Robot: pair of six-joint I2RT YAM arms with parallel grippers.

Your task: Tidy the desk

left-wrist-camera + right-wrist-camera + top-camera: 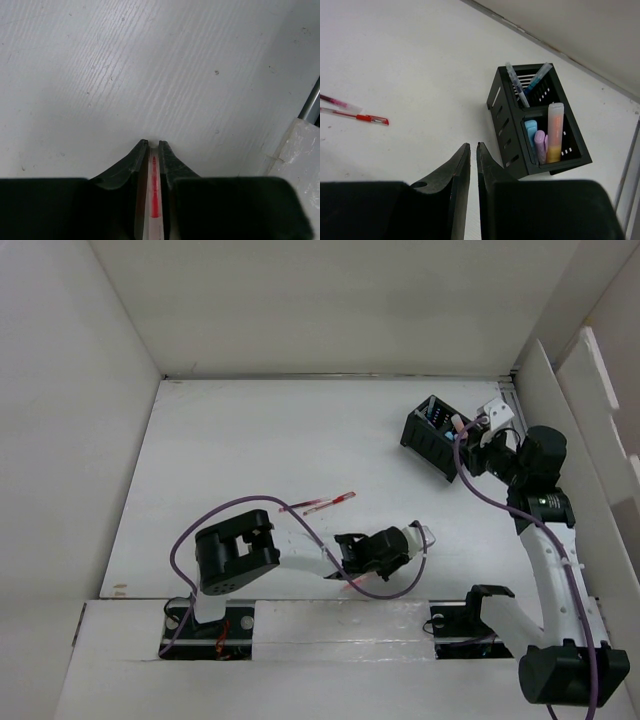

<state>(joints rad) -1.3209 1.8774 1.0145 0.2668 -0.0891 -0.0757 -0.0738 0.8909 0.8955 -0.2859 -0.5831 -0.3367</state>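
Note:
Pens already stand in the organizer's far section (437,411), so my left gripper should next rise outward to the organizer, tilt the clear pen upright, lower it in and release it.
The desk (250,440) is a white tabletop with white panel walls. My left gripper (422,538) hangs low over its near middle, shut on a clear pen with red ink (154,190) that lies lengthwise between the jaws (153,144). Two more red pens (320,503) lie side by side on the desk; they also show in the right wrist view (355,114). My right gripper (468,443) is at the far right, just beside a black slotted organizer (432,435). Its jaws (470,146) are shut and empty above the desk, right of the organizer (510,130).
The organizer holds an orange highlighter (555,132), purple and blue ones (536,137), and pens (520,90) in its far compartment. A white wall (560,400) stands close to the right arm. A raised white ledge (340,625) runs along the near edge.

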